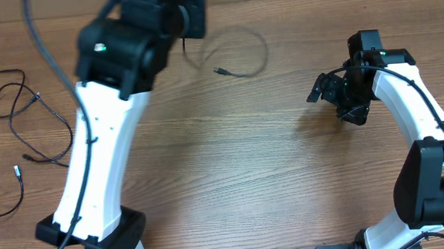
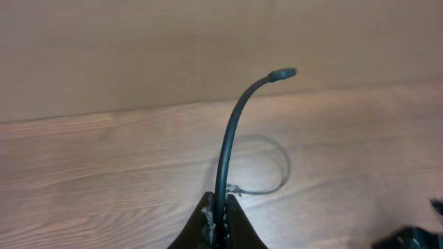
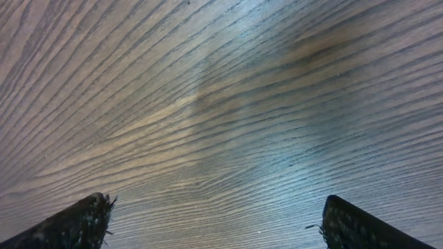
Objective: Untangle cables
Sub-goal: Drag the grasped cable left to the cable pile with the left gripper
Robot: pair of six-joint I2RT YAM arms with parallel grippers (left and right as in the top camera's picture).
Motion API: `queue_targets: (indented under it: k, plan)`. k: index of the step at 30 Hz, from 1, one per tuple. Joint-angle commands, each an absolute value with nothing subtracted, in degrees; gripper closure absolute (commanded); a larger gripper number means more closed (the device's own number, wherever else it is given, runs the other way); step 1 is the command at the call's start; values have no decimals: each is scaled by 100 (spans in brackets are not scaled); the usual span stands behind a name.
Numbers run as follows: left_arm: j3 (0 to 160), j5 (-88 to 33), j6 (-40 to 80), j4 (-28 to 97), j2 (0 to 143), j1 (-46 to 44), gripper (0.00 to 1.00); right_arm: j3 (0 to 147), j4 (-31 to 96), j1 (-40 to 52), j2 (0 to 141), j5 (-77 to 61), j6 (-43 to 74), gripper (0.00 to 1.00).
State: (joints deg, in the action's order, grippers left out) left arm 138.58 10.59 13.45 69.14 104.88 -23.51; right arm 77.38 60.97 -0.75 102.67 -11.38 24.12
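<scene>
I will swing my left gripper left in the overhead view, over the loosely looped cables, to release the black cable, because its trailing plug end is free.
My left gripper is shut on a thin black cable and holds it above the table at the back; the cable's plug end sticks up past the jaws. In the overhead view that cable hangs from the left gripper, loops over the wood and ends in a small plug. More thin black cables lie loosely looped at the left edge, one with a white tip. My right gripper is open and empty close over bare wood.
A thick black arm cable runs down at the back left. The wooden table spans the view. The arm bases stand at the front left and front right.
</scene>
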Motion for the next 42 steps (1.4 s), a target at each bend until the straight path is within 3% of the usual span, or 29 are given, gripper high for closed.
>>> queue_targets:
  k: [1, 8, 20, 36, 42]
  plan:
    - [13957, 1142, 1549, 6954, 10123, -1870, 96, 7712, 6066, -64, 10263, -1116, 2375, 4]
    - [13957, 1050, 1592, 6899, 9719, -617, 96, 7712, 6051, -64, 10263, -1116, 2375, 4]
    - [13957, 1098, 2104, 5599, 9655, 1800, 96, 7712, 6077, -47, 10263, -1144, 2377, 4]
    - [13959, 1380, 2790, 5649, 9356, 3214, 96, 7710, 6075, -32, 10263, -1160, 2377, 4]
    - [13959, 211, 2034, 5610, 8788, 3223, 96, 7710, 6031, -32, 10263, -1164, 2379, 4]
